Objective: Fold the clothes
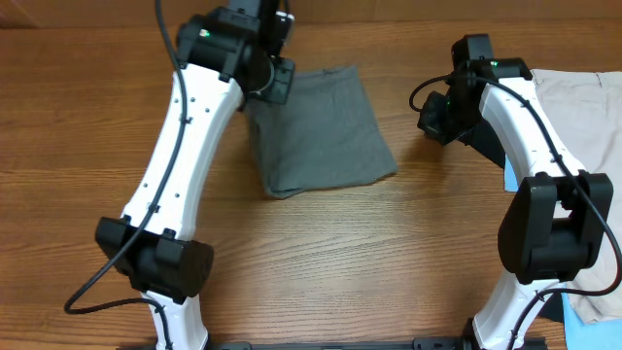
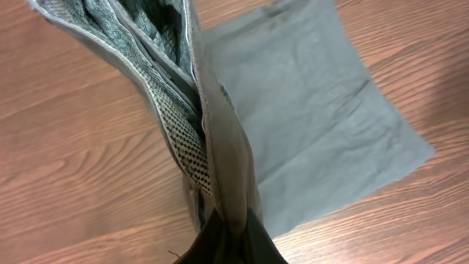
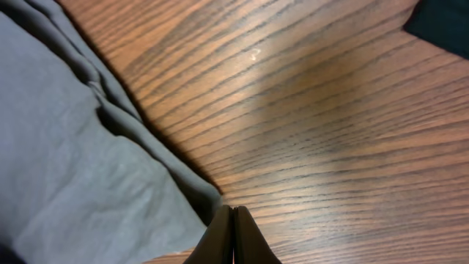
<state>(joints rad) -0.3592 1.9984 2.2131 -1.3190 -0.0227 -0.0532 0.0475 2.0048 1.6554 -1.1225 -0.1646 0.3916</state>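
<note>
Next, my left gripper carries the pinched edge over onto the shorts' flat part (image 1: 342,105) (image 2: 319,77) and releases it, since that lies to its right in the overhead view.
The mid-grey shorts (image 1: 326,131) lie folded on the wooden table in the overhead view. My left gripper (image 1: 267,86) is shut on their far left edge and lifts it. In the left wrist view the fingers (image 2: 231,238) pinch a bunched fold of grey cloth with white mesh lining (image 2: 187,150) showing, and the rest of the shorts (image 2: 315,110) lies flat beyond. My right gripper (image 1: 430,117) is shut and empty, just right of the shorts. In the right wrist view its fingertips (image 3: 233,235) are pressed together beside the grey cloth (image 3: 73,161), over bare wood.
A beige garment (image 1: 583,107) lies at the right edge, under the right arm. Light-blue cloth (image 1: 593,313) shows at the bottom right. A black piece (image 3: 440,22) sits at the top right corner of the right wrist view. The wooden table (image 1: 87,136) stretches to the left.
</note>
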